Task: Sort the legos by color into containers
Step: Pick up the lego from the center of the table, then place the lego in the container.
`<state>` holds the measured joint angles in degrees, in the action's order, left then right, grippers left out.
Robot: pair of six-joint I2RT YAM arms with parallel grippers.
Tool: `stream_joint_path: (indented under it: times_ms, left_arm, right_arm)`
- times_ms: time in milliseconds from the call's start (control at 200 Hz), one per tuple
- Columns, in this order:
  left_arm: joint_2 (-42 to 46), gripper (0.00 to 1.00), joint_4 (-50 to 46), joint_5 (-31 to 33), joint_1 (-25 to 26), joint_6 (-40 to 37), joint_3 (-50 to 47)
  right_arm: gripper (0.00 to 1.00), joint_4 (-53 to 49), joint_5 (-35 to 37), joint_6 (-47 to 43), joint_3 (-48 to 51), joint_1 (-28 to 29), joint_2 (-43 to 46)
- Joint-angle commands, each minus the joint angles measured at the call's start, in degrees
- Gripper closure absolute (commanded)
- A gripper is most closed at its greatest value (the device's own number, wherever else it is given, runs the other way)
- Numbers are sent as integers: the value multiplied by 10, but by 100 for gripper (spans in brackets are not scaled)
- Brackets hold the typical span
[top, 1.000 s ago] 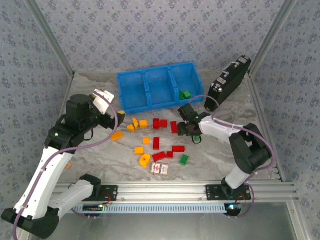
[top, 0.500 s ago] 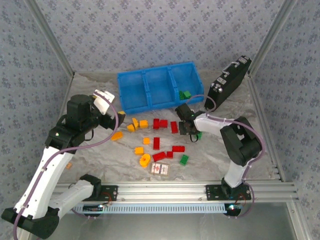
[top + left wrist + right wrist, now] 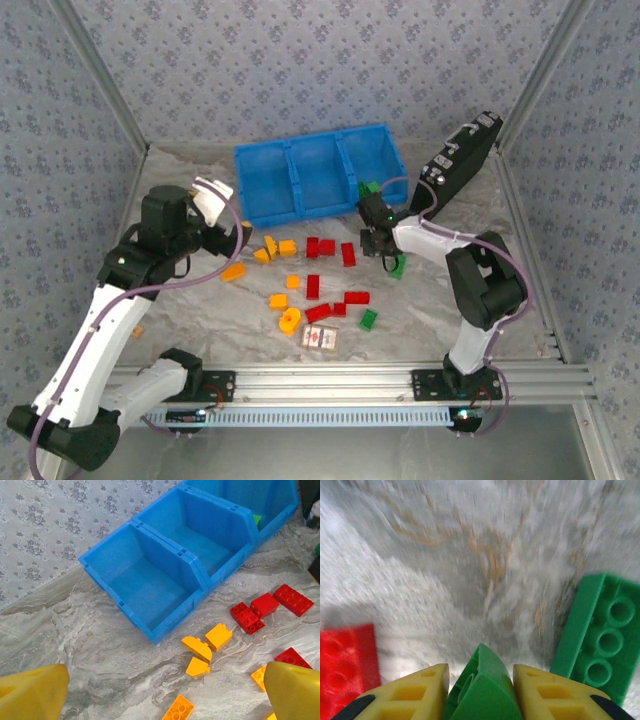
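My right gripper should rise outward over the blue tray's near rim and release the green lego in the green legos' compartment, outward of it.
My right gripper (image 3: 481, 680) is shut on a green lego (image 3: 482, 692), held just above the marble tabletop. Another green lego (image 3: 600, 640) lies to its right and a red one (image 3: 345, 665) to its left. From above, the right gripper (image 3: 375, 238) hangs just in front of the blue three-compartment tray (image 3: 310, 140). Green legos (image 3: 370, 188) lie in the tray's right compartment. Red legos (image 3: 330, 250) and orange legos (image 3: 275, 247) are scattered in the middle. My left gripper (image 3: 165, 700) is open above the orange legos (image 3: 200, 650), with nothing between its fingers.
A black case (image 3: 458, 165) leans at the back right, close to the right arm. A red-patterned card box (image 3: 320, 339) lies near the front. One green lego (image 3: 368, 319) sits beside it. Patterned walls close in the table on three sides.
The right gripper has closed on the green lego and moved back toward the tray. The left arm has shifted slightly and stays open.
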<state>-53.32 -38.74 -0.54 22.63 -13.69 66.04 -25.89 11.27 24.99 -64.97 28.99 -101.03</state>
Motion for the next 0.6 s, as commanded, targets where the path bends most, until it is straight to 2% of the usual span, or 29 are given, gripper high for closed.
stream_joint_path:
  times_ms: [0, 235, 470, 600]
  left_arm:
    - [-4, 0, 16, 7, 3, -14, 20]
    - [-25, 0, 11, 11, 3, -21, 26]
    - [-35, 0, 10, 25, 3, -37, 29]
    - [-50, 0, 16, 22, 14, -47, 34]
  right_arm:
    - [77, -21, -8, -35, -69, -13, 11]
    - [77, -2, -26, -72, -193, -61, -48]
    - [76, -8, -48, -88, -348, -98, -179]
    - [72, -15, -63, -90, -420, -116, -245]
